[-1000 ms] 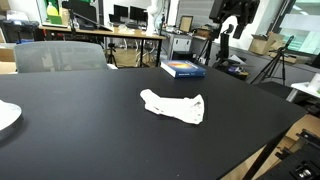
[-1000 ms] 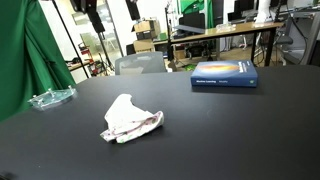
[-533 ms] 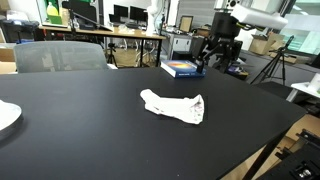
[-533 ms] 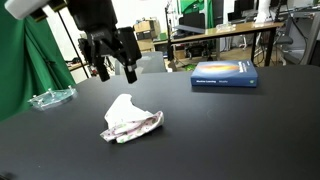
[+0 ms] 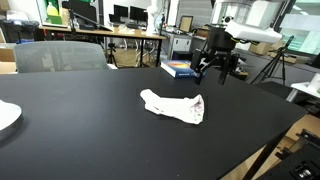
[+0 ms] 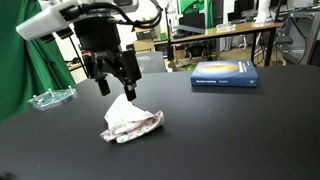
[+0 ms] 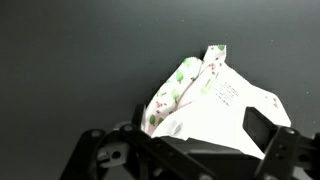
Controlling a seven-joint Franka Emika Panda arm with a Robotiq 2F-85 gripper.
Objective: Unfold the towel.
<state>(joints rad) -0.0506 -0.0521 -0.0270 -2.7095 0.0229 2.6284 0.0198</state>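
Next, my gripper lowers with its spread fingers astride the towel's leaf-printed folded strip (image 6: 125, 131) (image 7: 186, 92) below, since that layer is doubled over.
The towel (image 5: 175, 106) is a small white speckled cloth lying crumpled and folded on the black table (image 5: 80, 135). It also shows in an exterior view (image 6: 130, 122) and fills the middle of the wrist view (image 7: 212, 98). My gripper (image 6: 117, 88) hangs just above the towel with its fingers spread and empty. It also shows in an exterior view (image 5: 216, 68). In the wrist view the two fingers (image 7: 200, 128) frame the towel from either side without touching it.
A blue book (image 6: 225, 74) lies at the back of the table and shows in both exterior views (image 5: 183, 68). A white plate-like object (image 5: 5, 115) sits at one table edge, shown too in an exterior view (image 6: 50, 97). A grey chair (image 5: 60, 55) stands behind the table. A green curtain (image 6: 15, 60) hangs beside it.
The arm has come into view and lowered to just above the towel, fingers open. The towel, book and plate-like object have not moved.
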